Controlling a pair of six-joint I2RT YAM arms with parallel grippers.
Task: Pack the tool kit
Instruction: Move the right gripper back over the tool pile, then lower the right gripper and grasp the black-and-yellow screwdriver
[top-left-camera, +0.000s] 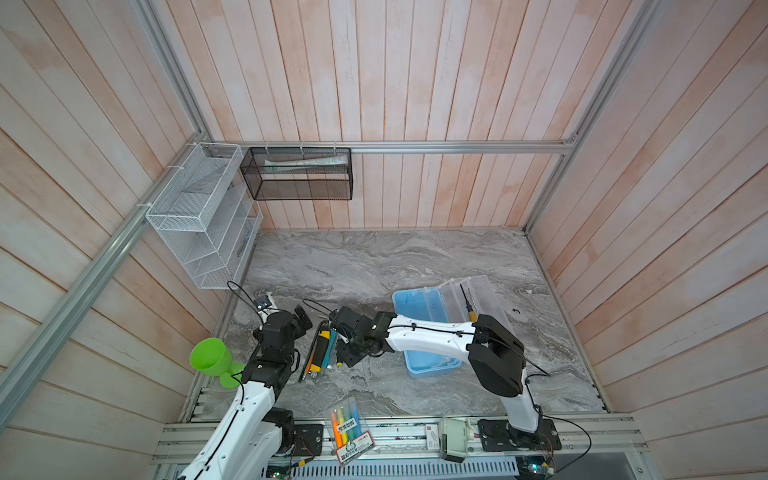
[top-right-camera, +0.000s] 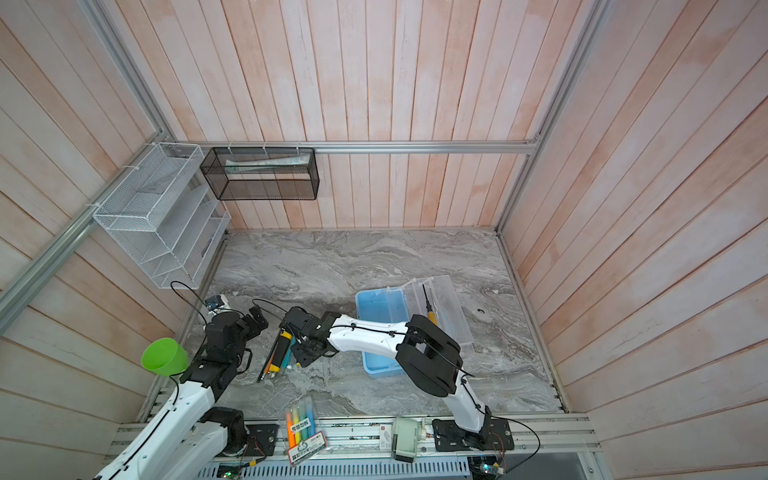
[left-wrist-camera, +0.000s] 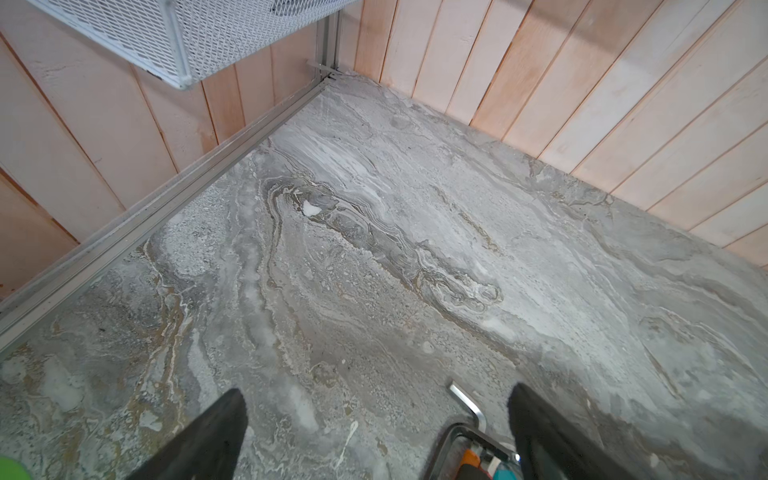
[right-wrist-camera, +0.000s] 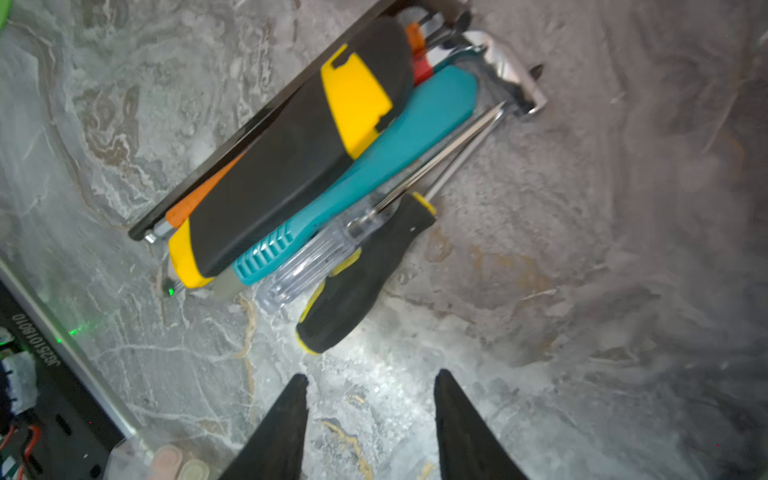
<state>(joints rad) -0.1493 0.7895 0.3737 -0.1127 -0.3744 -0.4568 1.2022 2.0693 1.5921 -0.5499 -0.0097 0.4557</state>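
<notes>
The black-and-yellow screwdriver's handle (top-left-camera: 339, 363) (right-wrist-camera: 352, 294) lies below my right gripper and past its fingers, with its outer side clear. Next, the gripper lowers its fingers toward and astride the handle.
The tool kit's light-blue case (top-left-camera: 417, 309) (top-right-camera: 380, 305) lies open right of centre in both top views. Its clear lid (top-left-camera: 484, 295) is folded out beside it, and a yellow-handled screwdriver (top-left-camera: 468, 309) rests on the lid. The loose tools lie in a pile (top-left-camera: 321, 349) (top-right-camera: 279, 351): a black-and-yellow tool (right-wrist-camera: 291, 166), a teal handle (right-wrist-camera: 395, 141), a clear-handled screwdriver (right-wrist-camera: 316, 257), a black-and-yellow screwdriver (right-wrist-camera: 365, 274) and hex keys (right-wrist-camera: 511, 79). My right gripper (right-wrist-camera: 370, 378) (top-left-camera: 341, 358) reaches across to the pile and hangs open just short of the black-and-yellow screwdriver's handle. My left gripper (left-wrist-camera: 376, 395) (top-left-camera: 304, 319) is wide open, with a hex key (left-wrist-camera: 467, 401) lying on the table between its fingers.
A green cup (top-left-camera: 210, 353) stands by the left arm. A clear pack of highlighters (top-left-camera: 349, 432) and a white device (top-left-camera: 453, 436) lie on the front rail. A white mesh rack (top-left-camera: 199, 216) and a black mesh basket (top-left-camera: 297, 174) hang on the walls. A small black piece (top-left-camera: 516, 311) lies right of the lid.
</notes>
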